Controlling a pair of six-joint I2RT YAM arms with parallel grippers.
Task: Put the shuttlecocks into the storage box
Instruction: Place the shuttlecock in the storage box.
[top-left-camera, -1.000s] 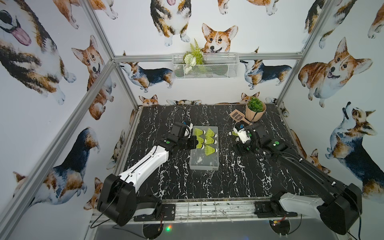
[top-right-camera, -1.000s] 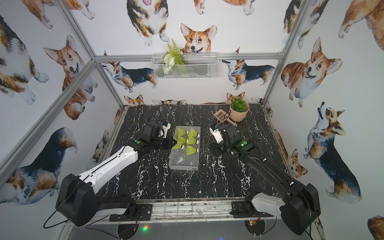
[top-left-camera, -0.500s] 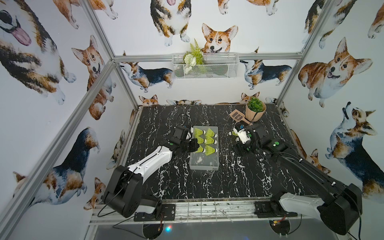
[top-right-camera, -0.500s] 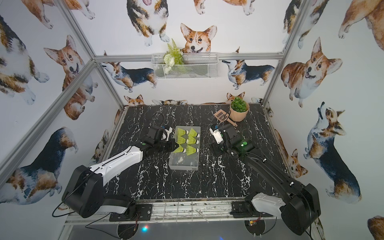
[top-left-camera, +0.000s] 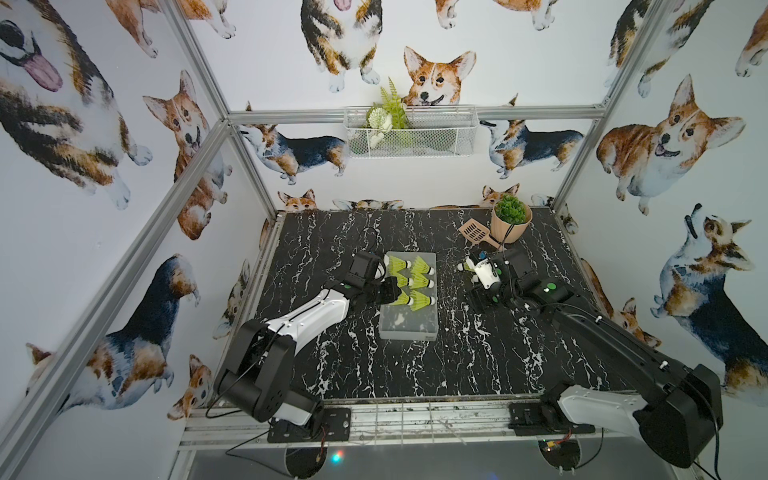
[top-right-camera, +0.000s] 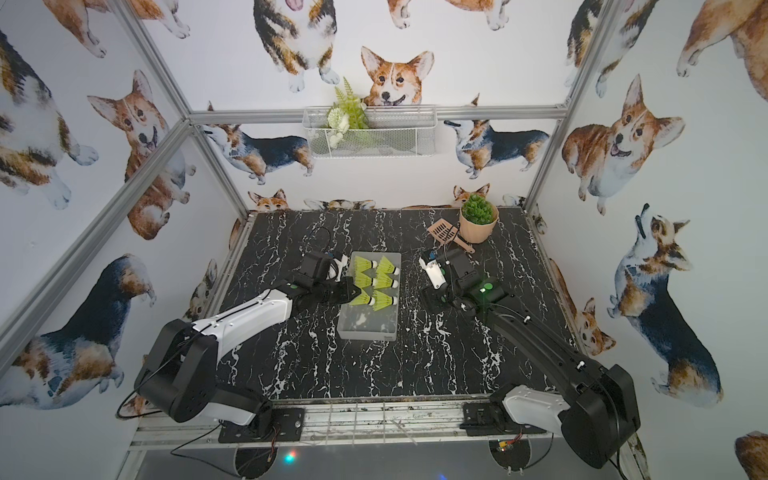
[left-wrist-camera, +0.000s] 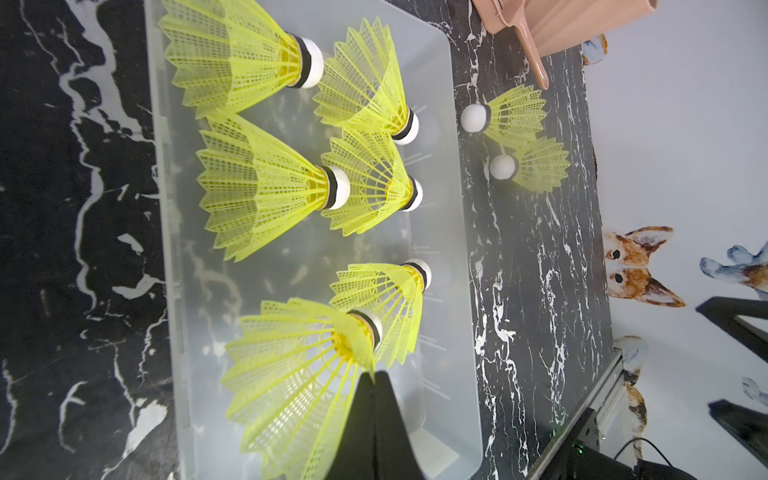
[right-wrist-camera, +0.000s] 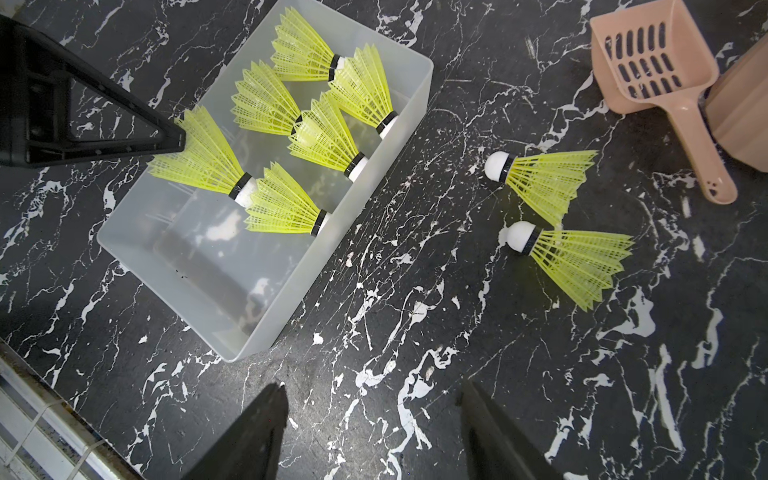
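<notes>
The storage box's bottom lies below my shut fingers, so I should move my left gripper down toward it and let go of the nearest shuttlecock's skirt rim there.
The translucent storage box (top-left-camera: 409, 328) (right-wrist-camera: 216, 266) lies mid-table. Several yellow-green shuttlecocks (top-left-camera: 420, 283) (left-wrist-camera: 257, 191) lie in its far half. My left gripper (left-wrist-camera: 376, 374) (top-left-camera: 390, 291) (top-right-camera: 348, 293) reaches over the box's left wall. Its jaws are shut on the skirt rim of the nearest shuttlecock (left-wrist-camera: 291, 374) (right-wrist-camera: 199, 160), which hangs inside the box. Two more shuttlecocks (right-wrist-camera: 544, 183) (right-wrist-camera: 577, 262) lie on the table right of the box, white tips toward it. My right gripper (right-wrist-camera: 372, 388) (top-left-camera: 478, 296) hovers open near them, with nothing between its fingers.
A pink slotted scoop (top-left-camera: 476, 232) (right-wrist-camera: 660, 83) and a potted plant (top-left-camera: 510, 218) stand at the back right, close to the two loose shuttlecocks. A white wire basket (top-left-camera: 409, 133) hangs on the back wall. A metal rail (top-left-camera: 415, 424) runs along the table's front edge.
The left arm's shoulder and elbow have folded in toward the table. Its gripper stays at the box's left side, still shut on the shuttlecock. The right arm has not moved.
</notes>
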